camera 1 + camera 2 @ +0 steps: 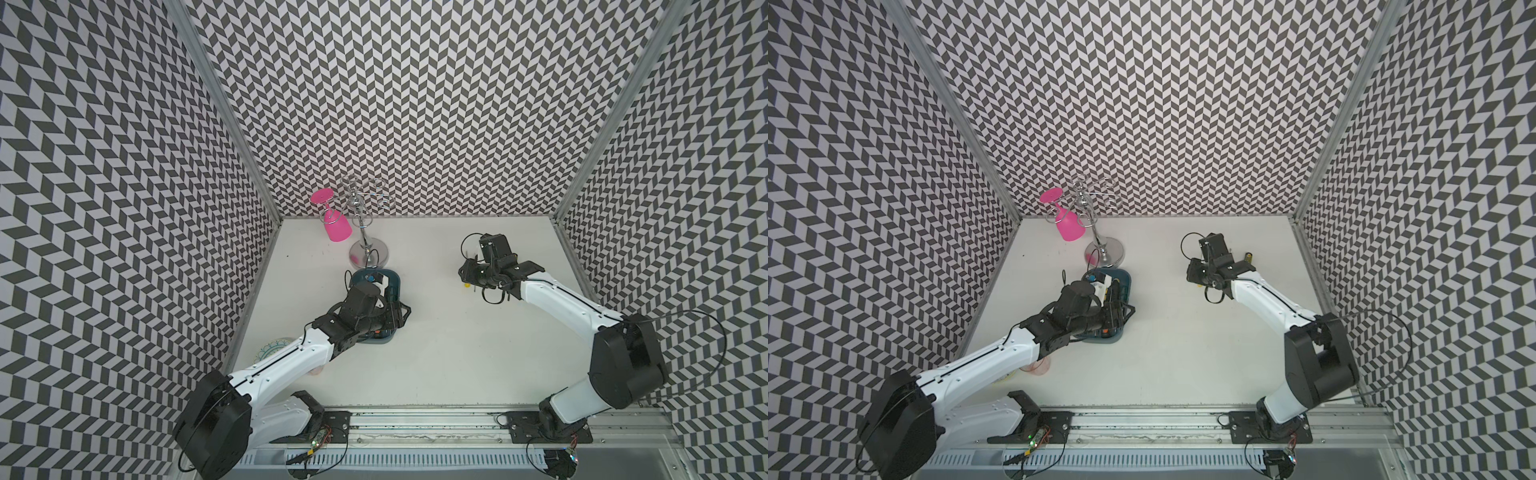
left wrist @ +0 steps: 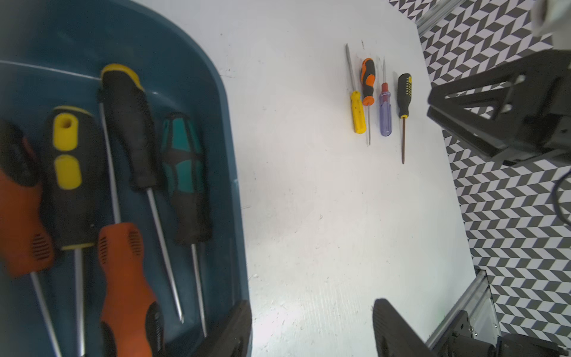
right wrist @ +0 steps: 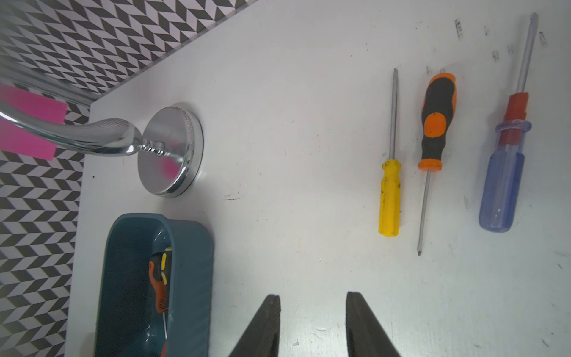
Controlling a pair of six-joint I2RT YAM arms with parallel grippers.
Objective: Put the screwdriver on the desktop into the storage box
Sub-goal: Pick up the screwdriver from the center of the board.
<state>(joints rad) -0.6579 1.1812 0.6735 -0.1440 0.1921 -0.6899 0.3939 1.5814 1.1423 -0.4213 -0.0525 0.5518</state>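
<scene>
My right gripper is above the yellow screwdriver's handle, which lies on the tabletop. It will come down open onto the handle next and close its fingers across it.
The teal storage box holds several screwdrivers with orange, black-and-yellow and teal handles. My left gripper hovers open over the box's edge, and nothing is between its fingers. On the white desktop lie a yellow screwdriver, an orange-and-black one, a clear blue one and a black-and-yellow one, side by side. My right gripper is open and empty above bare desktop, between the box and the yellow screwdriver. The orange-and-black screwdriver and the blue screwdriver lie beyond that one.
A chrome glass rack with a hanging pink goblet stands just behind the box. A round patterned plate lies under my left arm near the left wall. Aluminium rails run along the front edge.
</scene>
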